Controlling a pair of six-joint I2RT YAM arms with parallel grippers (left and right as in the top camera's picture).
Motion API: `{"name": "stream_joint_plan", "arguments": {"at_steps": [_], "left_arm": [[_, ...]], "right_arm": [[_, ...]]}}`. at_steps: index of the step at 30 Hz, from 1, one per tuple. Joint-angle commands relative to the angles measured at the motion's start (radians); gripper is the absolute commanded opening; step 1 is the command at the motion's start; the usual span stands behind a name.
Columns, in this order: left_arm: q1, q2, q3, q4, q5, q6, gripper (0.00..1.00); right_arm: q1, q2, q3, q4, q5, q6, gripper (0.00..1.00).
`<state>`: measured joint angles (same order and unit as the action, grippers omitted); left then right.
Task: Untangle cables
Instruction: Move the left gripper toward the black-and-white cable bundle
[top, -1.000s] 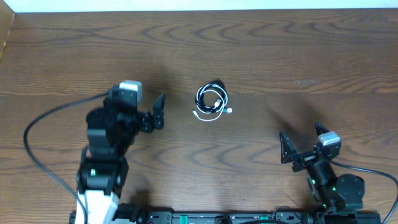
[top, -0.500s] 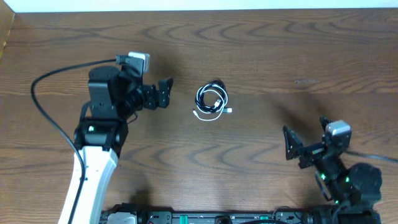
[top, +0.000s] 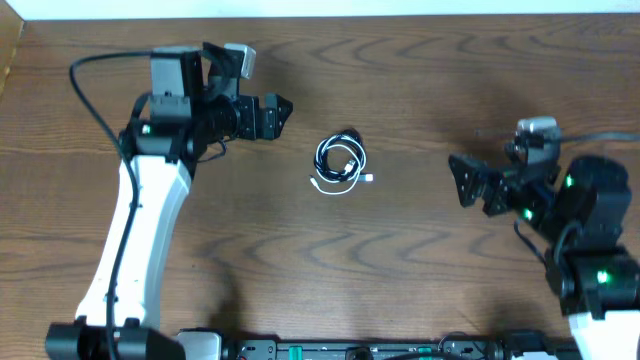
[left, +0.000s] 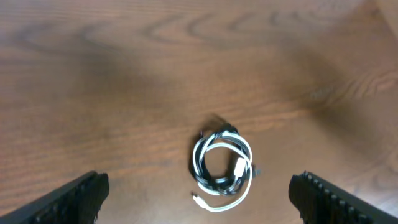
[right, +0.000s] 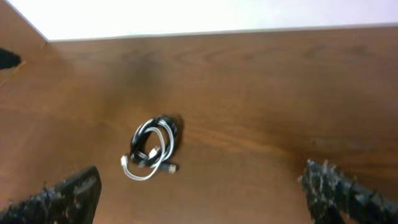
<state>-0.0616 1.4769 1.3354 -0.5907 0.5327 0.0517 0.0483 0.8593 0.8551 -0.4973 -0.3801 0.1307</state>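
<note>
I will next lower my left gripper to the cable parts at the facing side of the coiled bundle, since the bundle lies below my open fingers.
A white cable (top: 332, 185) and a black cable (top: 345, 138) lie coiled together in one small bundle at the table's middle. The bundle also shows in the left wrist view (left: 222, 169) and in the right wrist view (right: 151, 149). My left gripper (top: 272, 115) is open and empty, to the upper left of the bundle and apart from it. My right gripper (top: 470, 185) is open and empty, well to the right of the bundle. In the wrist views the bundle lies between the spread fingertips, farther out.
The brown wooden table (top: 420, 80) fills the view, with a white wall strip along its far edge (right: 186, 15). A thick black wire (top: 85, 95) loops off the left arm at the left side.
The left arm has swung up and right, its gripper nearer the bundle. The right arm has risen from the front edge toward the table's right middle. The cables have not moved.
</note>
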Motion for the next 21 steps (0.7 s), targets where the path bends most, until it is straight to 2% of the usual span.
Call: {"name": "stream_joint_plan", "arguments": {"at_steps": [1,3,7,11,14,17,21], "left_arm": [[0.003,0.063,0.093,-0.078,0.025,0.048,0.98],[0.003,0.093,0.105,-0.098,0.029,0.103,0.98],[0.003,0.126,0.104,-0.097,0.048,0.105,0.98],[0.003,0.136,0.097,-0.099,0.075,0.018,0.98],[-0.014,0.15,0.092,-0.093,0.1,0.019,0.98],[-0.052,0.187,0.092,-0.092,0.076,0.019,0.98],[-0.119,0.252,0.092,-0.069,0.026,0.017,0.98]], "right_arm": [[0.008,0.082,0.092,-0.015,-0.103,-0.001,0.99],[0.007,0.128,0.121,-0.014,-0.137,-0.001,0.99],[0.008,0.181,0.13,-0.009,-0.146,-0.001,0.99],[0.008,0.226,0.13,-0.013,-0.151,0.066,0.99],[0.008,0.25,0.13,-0.019,-0.174,0.085,0.99],[0.008,0.278,0.13,-0.018,-0.172,0.085,0.9],[0.008,0.317,0.13,-0.019,-0.172,0.085,0.85]]}}
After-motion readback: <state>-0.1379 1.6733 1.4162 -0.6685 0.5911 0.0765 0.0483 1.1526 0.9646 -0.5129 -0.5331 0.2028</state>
